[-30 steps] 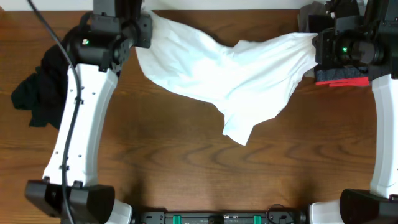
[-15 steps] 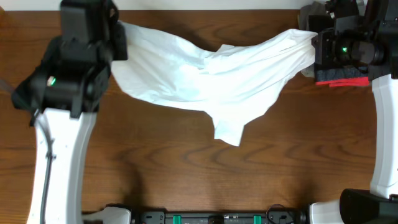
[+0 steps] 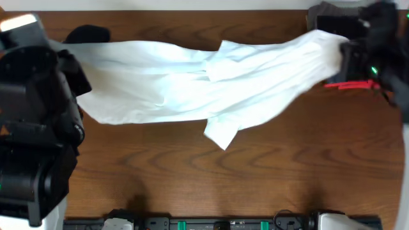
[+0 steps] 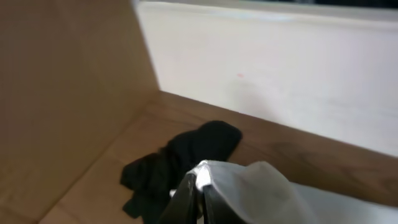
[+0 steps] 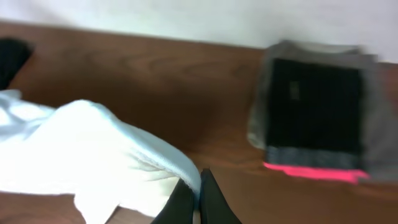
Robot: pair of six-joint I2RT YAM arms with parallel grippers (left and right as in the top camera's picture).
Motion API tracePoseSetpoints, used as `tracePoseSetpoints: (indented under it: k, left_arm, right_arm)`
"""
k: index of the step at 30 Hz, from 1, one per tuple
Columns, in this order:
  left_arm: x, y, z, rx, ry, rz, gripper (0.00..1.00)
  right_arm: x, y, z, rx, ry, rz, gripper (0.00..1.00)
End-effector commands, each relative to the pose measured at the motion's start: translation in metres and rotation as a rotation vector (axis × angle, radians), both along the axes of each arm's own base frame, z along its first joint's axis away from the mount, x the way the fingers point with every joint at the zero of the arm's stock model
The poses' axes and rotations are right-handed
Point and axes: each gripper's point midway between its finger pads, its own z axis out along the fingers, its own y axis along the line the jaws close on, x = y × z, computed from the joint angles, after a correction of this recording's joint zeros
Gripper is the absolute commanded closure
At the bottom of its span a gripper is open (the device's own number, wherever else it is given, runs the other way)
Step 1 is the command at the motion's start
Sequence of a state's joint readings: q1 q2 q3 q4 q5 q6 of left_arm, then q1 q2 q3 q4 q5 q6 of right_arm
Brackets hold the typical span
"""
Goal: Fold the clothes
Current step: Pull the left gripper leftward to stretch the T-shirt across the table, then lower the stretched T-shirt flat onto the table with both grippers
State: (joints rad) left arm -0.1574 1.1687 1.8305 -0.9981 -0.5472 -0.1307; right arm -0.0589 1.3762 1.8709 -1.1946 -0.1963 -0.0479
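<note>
The shirt's held end still hangs above the table, so I need to move my left gripper down and outward next to the bare wood beside the black garment and release that end there.
A white T-shirt (image 3: pixel 192 83) hangs stretched across the back of the table between my two grippers, and a loose flap droops at its middle (image 3: pixel 220 131). My left gripper (image 4: pixel 200 186) is shut on the shirt's left end (image 4: pixel 261 186). Just beyond it a crumpled black garment (image 4: pixel 180 165) lies on the table; from overhead only part of this black garment (image 3: pixel 86 32) shows. My right gripper (image 5: pixel 198 186) is shut on the shirt's right edge (image 5: pixel 93 149). In the overhead view the left arm (image 3: pixel 35 128) looms large and hides its own fingers.
A folded grey, black and pink pile (image 5: pixel 317 118) lies at the back right corner, and the same pile (image 3: pixel 339 25) shows overhead beside the right gripper. A white wall (image 4: pixel 280 74) borders the table's far edge. A tan panel (image 4: pixel 62 93) stands at the left.
The left arm has swung left and risen toward the camera, pulling the shirt out wide. The black garment is mostly hidden from overhead by the left arm at the back left. The right arm has shifted slightly right.
</note>
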Motion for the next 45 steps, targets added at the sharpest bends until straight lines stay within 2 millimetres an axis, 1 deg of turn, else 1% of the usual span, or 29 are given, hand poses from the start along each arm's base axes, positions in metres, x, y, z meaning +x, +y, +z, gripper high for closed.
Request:
tracePoseSetpoints:
  k: [1,3,5,8,10,13,16,19,21,24,29,31,34,38,39,45]
  left_arm:
    - [-0.009,0.019,0.008,-0.002,-0.040,0.119,0.94]
    - [-0.010,0.021,0.005,-0.007,-0.030,0.132,0.94]
    - [-0.016,0.028,0.000,-0.024,-0.025,0.184,0.94]
    - [-0.029,0.041,-0.009,-0.036,-0.001,0.274,0.94]
    - [-0.036,0.046,-0.015,-0.049,0.015,0.314,0.94]
    - [-0.037,0.050,-0.021,-0.067,0.028,0.343,0.94]
    - [-0.028,0.049,-0.027,-0.076,0.044,0.350,0.94]
    - [-0.010,0.044,-0.041,-0.081,0.097,0.332,0.94]
    - [0.007,0.038,-0.055,-0.093,0.146,0.304,0.94]
    - [0.032,0.032,-0.079,-0.102,0.225,0.287,0.94]
    - [0.069,0.029,-0.116,-0.096,0.316,0.306,0.94]
    - [0.086,0.027,-0.130,-0.090,0.338,0.307,0.94]
    - [0.113,0.026,-0.149,-0.088,0.349,0.311,0.94]
    - [0.147,0.027,-0.181,-0.092,0.366,0.324,0.94]
    - [0.158,0.027,-0.194,-0.096,0.377,0.324,0.94]
    - [0.198,0.027,-0.245,-0.094,0.404,0.331,0.94]
  right_arm:
    - [-0.022,-0.034,0.015,-0.005,-0.025,-0.220,0.99]
    - [-0.032,-0.046,0.012,0.005,-0.002,-0.306,0.99]
    - [-0.040,-0.056,0.006,0.018,0.033,-0.374,0.99]
    - [-0.048,-0.064,-0.001,0.034,0.072,-0.417,0.99]
    - [-0.050,-0.068,-0.003,0.037,0.080,-0.431,0.99]
    - [-0.043,-0.070,-0.003,0.043,0.074,-0.440,0.99]
    - [-0.025,-0.064,-0.010,0.075,0.076,-0.400,0.99]
    - [-0.001,-0.051,-0.021,0.111,0.090,-0.301,0.99]
    - [0.016,-0.045,-0.031,0.131,0.109,-0.256,0.99]
    - [0.039,-0.042,-0.051,0.140,0.150,-0.236,0.99]
    - [0.072,-0.042,-0.084,0.147,0.206,-0.208,0.99]
    - [0.090,-0.038,-0.098,0.149,0.212,-0.173,0.99]
    - [0.117,-0.028,-0.115,0.147,0.198,-0.088,0.99]
    - [0.154,-0.018,-0.147,0.144,0.189,-0.051,0.99]
    - [0.166,-0.015,-0.159,0.145,0.187,-0.042,0.99]
    - [0.210,0.005,-0.208,0.126,0.162,0.020,0.99]
